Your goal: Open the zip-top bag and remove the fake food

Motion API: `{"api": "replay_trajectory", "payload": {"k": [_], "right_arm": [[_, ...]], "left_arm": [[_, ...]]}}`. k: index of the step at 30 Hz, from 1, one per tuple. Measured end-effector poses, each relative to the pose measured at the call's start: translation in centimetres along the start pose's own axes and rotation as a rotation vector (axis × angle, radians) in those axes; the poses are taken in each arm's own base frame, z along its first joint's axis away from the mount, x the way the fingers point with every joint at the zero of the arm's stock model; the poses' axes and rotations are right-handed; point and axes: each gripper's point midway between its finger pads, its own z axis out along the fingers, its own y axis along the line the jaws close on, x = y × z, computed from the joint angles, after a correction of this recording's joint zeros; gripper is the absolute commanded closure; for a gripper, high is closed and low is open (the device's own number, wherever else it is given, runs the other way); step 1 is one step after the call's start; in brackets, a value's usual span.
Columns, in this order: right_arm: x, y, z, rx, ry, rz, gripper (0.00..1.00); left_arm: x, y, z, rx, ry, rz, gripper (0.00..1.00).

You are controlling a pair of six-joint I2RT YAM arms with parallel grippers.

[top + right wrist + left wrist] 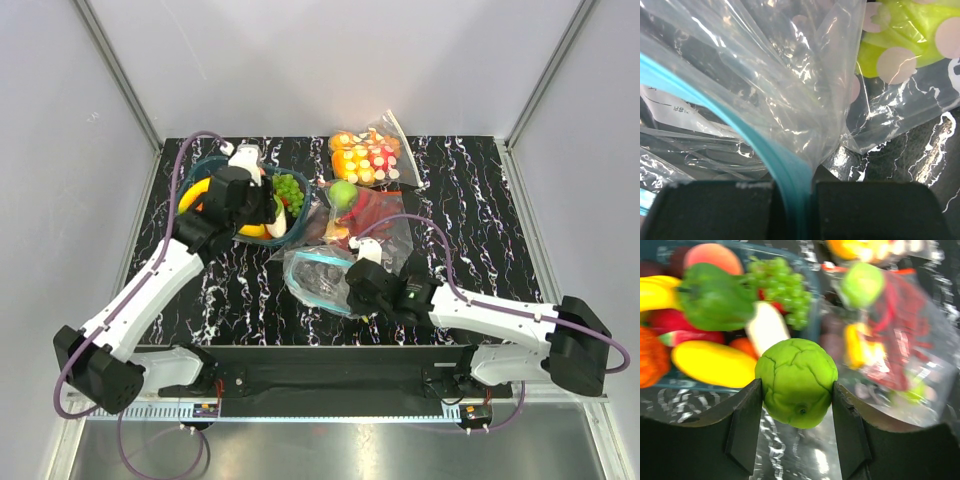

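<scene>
The green cabbage (796, 375) hangs above the bowl's rim, so I need to move my left gripper down toward the left in the wrist view. I need to release it onto the white and yellow food.
My left gripper (796, 390) is shut on a green round cabbage (796, 375) and holds it above the rim of a blue-rimmed bowl (812, 295). The bowl holds a banana (652, 292), a peach (712, 257), green grapes (785, 285) and other plastic food. In the top view the left gripper (262, 205) sits over the bowl's middle. My right gripper (792, 187) is shut on the teal zipper strip (740, 132) of the clear zip-top bag (790, 75). The bag (318, 272) lies at the table's middle front, next to the right gripper (352, 282).
A larger clear bag with red peppers (375, 215) lies behind the zip-top bag, with a green apple (343, 193) at its far left. A small bag of orange and red-white pieces (368, 158) is at the back. The black marbled table (480, 230) has walls on three sides.
</scene>
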Motion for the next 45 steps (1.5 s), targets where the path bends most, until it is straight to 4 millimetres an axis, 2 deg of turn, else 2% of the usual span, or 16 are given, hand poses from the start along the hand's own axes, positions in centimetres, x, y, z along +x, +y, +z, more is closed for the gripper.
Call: {"api": "replay_trajectory", "payload": {"k": [6,10,12,15,20,25,31,33,45], "right_arm": [[-0.2,-0.3,-0.6,0.007,-0.008,0.000,1.00],[-0.1,-0.4,-0.6,0.011,-0.004,-0.002,1.00],[-0.1,-0.5,-0.6,0.012,-0.003,-0.002,1.00],[0.0,-0.5,-0.5,0.013,-0.002,-0.003,1.00],[0.1,-0.5,-0.4,0.017,0.004,-0.006,1.00],[0.3,-0.6,-0.2,0.021,0.008,-0.007,1.00],[0.3,-0.6,-0.2,0.022,0.010,-0.008,1.00],[0.3,-0.6,-0.2,0.022,0.010,-0.008,1.00],[0.5,-0.8,-0.1,0.027,0.015,-0.010,1.00]], "left_arm": [[-1.3,5.7,0.6,-0.144,-0.029,-0.055,0.51],[-1.1,9.7,0.8,-0.232,-0.025,-0.096,0.51],[-0.5,10.9,1.0,-0.258,-0.014,-0.104,0.51],[0.1,11.6,1.2,-0.270,-0.001,-0.110,0.51],[0.6,11.2,1.6,-0.238,0.000,-0.115,0.51],[1.9,9.9,2.2,-0.184,0.023,-0.111,0.51],[2.2,5.8,3.2,-0.091,0.036,-0.056,0.51],[2.2,5.1,3.8,-0.079,0.046,-0.046,0.51],[3.6,5.1,6.7,-0.093,0.093,-0.038,0.51]]}}
